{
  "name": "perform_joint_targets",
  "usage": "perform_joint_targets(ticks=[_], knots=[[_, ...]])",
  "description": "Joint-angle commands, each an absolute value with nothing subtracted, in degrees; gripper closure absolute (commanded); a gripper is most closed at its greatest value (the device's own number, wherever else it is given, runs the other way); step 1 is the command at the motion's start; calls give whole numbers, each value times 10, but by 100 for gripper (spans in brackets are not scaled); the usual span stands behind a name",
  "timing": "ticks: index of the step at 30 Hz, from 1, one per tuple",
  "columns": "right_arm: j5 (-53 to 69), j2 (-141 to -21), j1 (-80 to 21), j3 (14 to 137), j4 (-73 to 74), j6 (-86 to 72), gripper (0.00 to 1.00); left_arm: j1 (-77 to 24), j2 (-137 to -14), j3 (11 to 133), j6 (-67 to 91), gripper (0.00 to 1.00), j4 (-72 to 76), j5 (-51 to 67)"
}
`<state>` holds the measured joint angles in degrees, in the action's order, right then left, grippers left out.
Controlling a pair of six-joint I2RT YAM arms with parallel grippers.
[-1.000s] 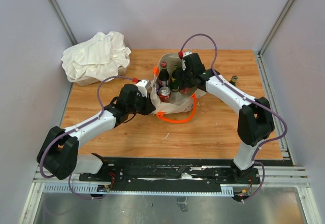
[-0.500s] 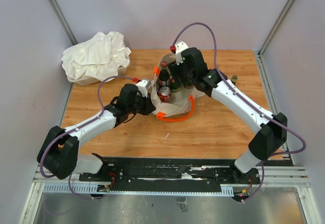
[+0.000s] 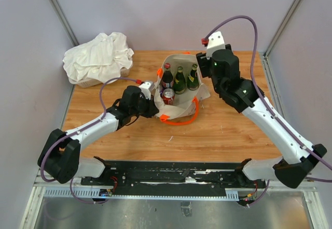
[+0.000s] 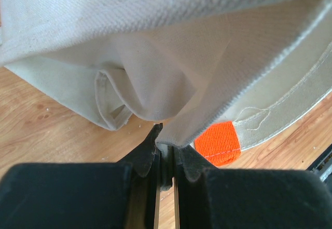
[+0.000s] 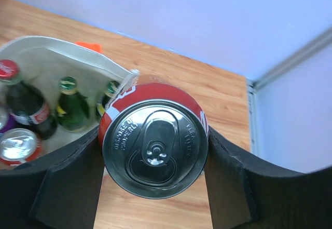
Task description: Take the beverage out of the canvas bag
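Observation:
The bare tabletop beside the bag lies below and back from my right gripper, so my right gripper will move back and down to release the red can (image 5: 154,148) there.
The beige canvas bag (image 3: 176,109) stands open mid-table with orange handles (image 3: 182,120). Inside it are a cola bottle (image 3: 166,77), two green bottles (image 3: 179,81) and a silver-topped can (image 3: 168,96); they also show in the right wrist view (image 5: 31,109). My right gripper (image 3: 206,68) is raised above the bag's right rim, and in the right wrist view the gripper (image 5: 154,161) is shut on a red soda can (image 5: 154,148). My left gripper (image 3: 154,107) is shut on the bag's left rim (image 4: 207,109), beside an orange handle end (image 4: 218,143).
A white cloth heap (image 3: 98,57) lies at the back left corner. Grey walls close in the wooden table (image 3: 223,130) at the back and sides. The right arm reaches over the table's right half.
My right gripper has risen out of the bag with the red can and moved right and back. The left gripper has kept its hold on the rim.

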<state>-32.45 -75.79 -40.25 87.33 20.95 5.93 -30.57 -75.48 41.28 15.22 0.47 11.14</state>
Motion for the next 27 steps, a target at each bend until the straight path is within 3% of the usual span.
perform_joint_targets(ticks=[1,11,27], knots=[[-434,-709,-384,836,199,47,99,-302,-758,416,123,99,-40,86],[-313,-661,-288,701,278,-103,99,-302,-736,409,119,95,-39,72],[-189,-757,-199,568,208,-205,99,-302,-735,398,141,87,-25,55]])
